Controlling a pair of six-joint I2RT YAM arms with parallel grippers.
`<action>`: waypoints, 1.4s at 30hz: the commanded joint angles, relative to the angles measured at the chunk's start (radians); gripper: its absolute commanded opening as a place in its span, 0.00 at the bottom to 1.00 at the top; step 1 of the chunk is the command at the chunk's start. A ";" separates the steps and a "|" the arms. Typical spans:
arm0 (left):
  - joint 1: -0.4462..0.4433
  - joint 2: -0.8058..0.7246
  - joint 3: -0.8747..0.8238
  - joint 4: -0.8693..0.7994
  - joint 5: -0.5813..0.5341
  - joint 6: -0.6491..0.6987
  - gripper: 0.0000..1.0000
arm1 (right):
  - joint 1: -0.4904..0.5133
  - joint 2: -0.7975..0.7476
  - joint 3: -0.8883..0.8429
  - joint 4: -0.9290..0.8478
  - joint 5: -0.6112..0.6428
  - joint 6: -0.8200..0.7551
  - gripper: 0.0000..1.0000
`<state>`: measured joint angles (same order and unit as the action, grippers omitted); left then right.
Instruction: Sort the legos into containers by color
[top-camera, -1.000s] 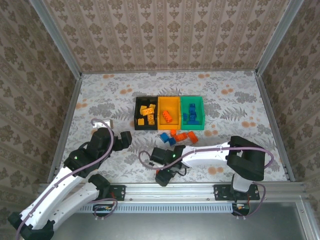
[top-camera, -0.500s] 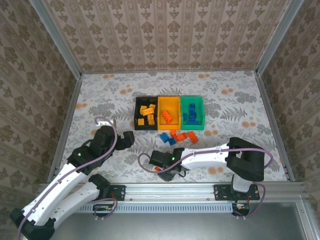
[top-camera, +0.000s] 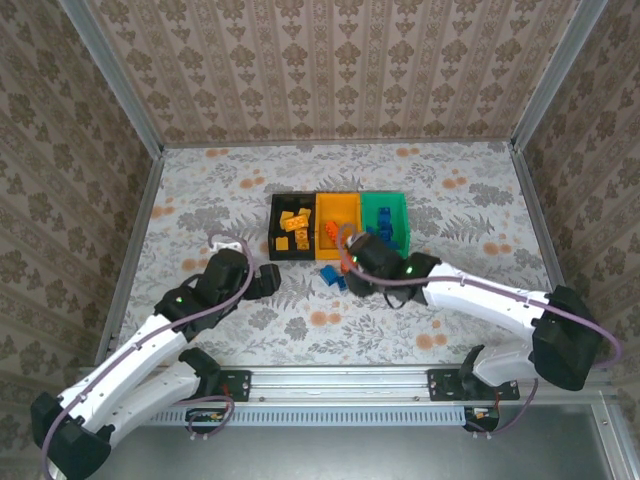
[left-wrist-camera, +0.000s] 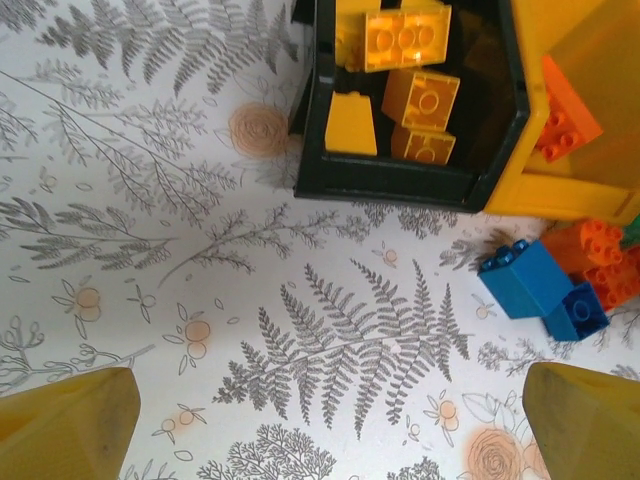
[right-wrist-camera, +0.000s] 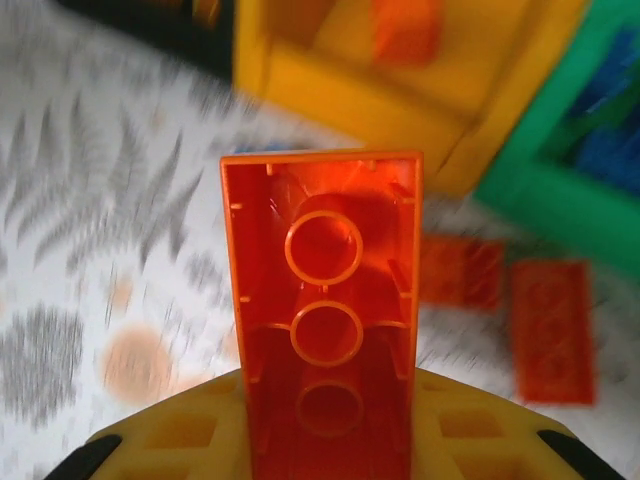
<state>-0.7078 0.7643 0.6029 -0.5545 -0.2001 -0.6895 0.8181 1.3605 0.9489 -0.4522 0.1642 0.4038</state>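
Observation:
The bin holding red-orange legos is outward of my right gripper. My right gripper should move outward over the yellow-orange bin's far end (top-camera: 339, 207) and let go of the lego.
Three joined containers stand mid-table: a black bin (top-camera: 291, 228) with yellow legos (left-wrist-camera: 405, 38), a yellow-orange bin (top-camera: 338, 212) and a green bin (top-camera: 385, 215). My right gripper (top-camera: 351, 250) hovers just in front of the yellow-orange bin (right-wrist-camera: 350, 100), shut on a long red-orange lego (right-wrist-camera: 322, 300) that stands up between the jaws with its hollow underside to the camera. My left gripper (top-camera: 277, 283) is open over bare cloth in front of the black bin (left-wrist-camera: 400, 182), its fingers (left-wrist-camera: 65, 420) wide apart and empty. Loose blue legos (left-wrist-camera: 528, 282) and red-orange legos (left-wrist-camera: 598, 255) lie in front of the bins.
More red-orange bricks (right-wrist-camera: 553, 330) lie flat on the patterned cloth below the green bin (right-wrist-camera: 540, 190). Metal rails and papered walls enclose the table (top-camera: 200, 200). Open cloth stretches left and right of the bins.
My right gripper closed on the red-orange lego near the front edge, then swung it up and back to the bins. The left arm crept forward and right, still open.

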 joint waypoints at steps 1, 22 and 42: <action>-0.028 0.023 -0.018 0.064 0.005 -0.029 1.00 | -0.083 0.101 0.129 -0.003 -0.048 0.002 0.24; -0.064 0.186 0.014 0.129 0.044 0.031 1.00 | -0.211 0.570 0.688 -0.154 0.005 0.053 0.65; -0.234 0.848 0.384 0.278 -0.011 0.212 0.84 | -0.212 -0.091 0.058 0.075 -0.015 0.188 0.78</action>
<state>-0.9421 1.5711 0.9474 -0.3050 -0.1833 -0.5148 0.6029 1.3312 1.0473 -0.3981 0.1429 0.5621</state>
